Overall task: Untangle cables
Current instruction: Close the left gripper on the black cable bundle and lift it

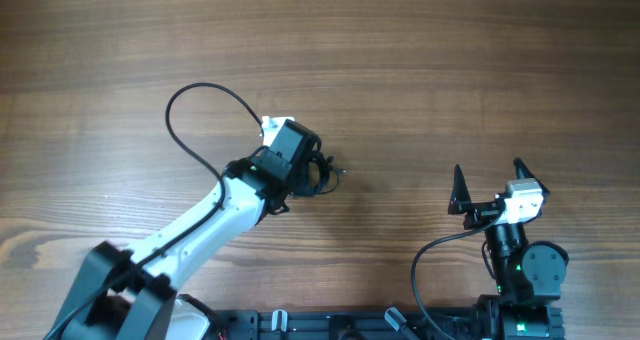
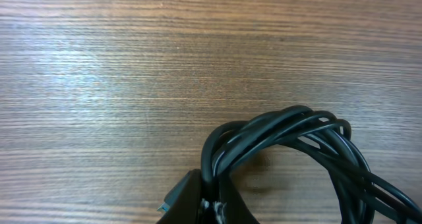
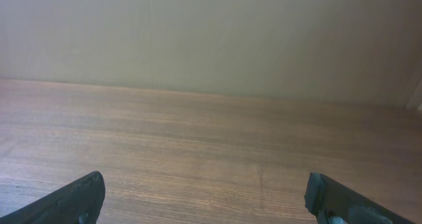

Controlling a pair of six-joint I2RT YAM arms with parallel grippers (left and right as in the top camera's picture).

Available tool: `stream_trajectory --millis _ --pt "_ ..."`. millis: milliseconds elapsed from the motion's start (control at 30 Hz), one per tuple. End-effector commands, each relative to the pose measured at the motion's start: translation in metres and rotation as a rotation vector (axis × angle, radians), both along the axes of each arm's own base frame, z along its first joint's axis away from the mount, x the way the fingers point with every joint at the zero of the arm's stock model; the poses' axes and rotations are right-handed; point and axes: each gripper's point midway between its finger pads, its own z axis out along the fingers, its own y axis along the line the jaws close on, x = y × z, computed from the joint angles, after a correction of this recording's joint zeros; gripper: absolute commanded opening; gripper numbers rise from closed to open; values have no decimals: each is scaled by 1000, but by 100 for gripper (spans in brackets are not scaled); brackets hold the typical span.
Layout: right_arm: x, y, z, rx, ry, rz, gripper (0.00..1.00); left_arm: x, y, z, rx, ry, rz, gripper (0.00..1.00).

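The strands are still bunched, so my left gripper will lift and turn them next, then open in the air and drop them onto the tabletop below it.
The cables (image 2: 290, 128) are thin black wires coiled into one looped bundle held above the wooden table. In the left wrist view my left gripper (image 2: 214, 188) is shut on the bundle's left side, with strands pinched between its dark fingers (image 2: 191, 194). From overhead, the bundle (image 1: 326, 174) sticks out just right of the left gripper (image 1: 312, 170) near the table's middle. My right gripper (image 1: 489, 172) stands open at the lower right, well away from the cables. Nothing lies between its fingers (image 3: 76, 199), and in its own view the right gripper (image 3: 208, 197) faces bare wood and a pale wall beyond it.
The left arm's own thicker black cable (image 1: 195, 115) arcs over the table up and left of its wrist. The right arm's base (image 1: 520, 270) and a black rail (image 1: 330, 325) sit along the near edge. A pale wall (image 3: 211, 33) rises beyond the table.
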Motion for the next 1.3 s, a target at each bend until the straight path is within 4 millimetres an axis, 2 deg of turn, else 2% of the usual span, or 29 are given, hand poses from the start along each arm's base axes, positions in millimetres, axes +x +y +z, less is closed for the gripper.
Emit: stream_trajectory --millis 0,133,267,467,567,667,800,1067,1167,1267 --pt "0 1 1 -5 -3 7 100 4 0 39 2 -106 -73 4" --pt "0 1 1 -5 -4 7 100 -1 2 73 47 -197 -223 4" --pt "0 1 1 -5 -4 7 100 -6 6 101 44 -275 -266 4" --pt "0 1 1 -5 -4 7 100 -12 5 126 -14 -343 -270 4" --pt "0 1 1 -5 -4 7 100 -17 -1 126 -49 -329 -293 4" --pt "0 1 1 -5 -4 7 100 -20 0 123 -102 -294 -224 4" --pt "0 1 1 -5 -4 7 100 -26 3 115 -217 -219 -34 4" --pt "0 1 1 -5 -4 7 100 -32 7 108 -528 -90 482 4" --pt "0 1 1 -6 -4 7 100 -32 7 107 -608 -61 615 4" --pt "0 1 1 -5 -4 7 100 -32 7 104 -612 -50 639 4"
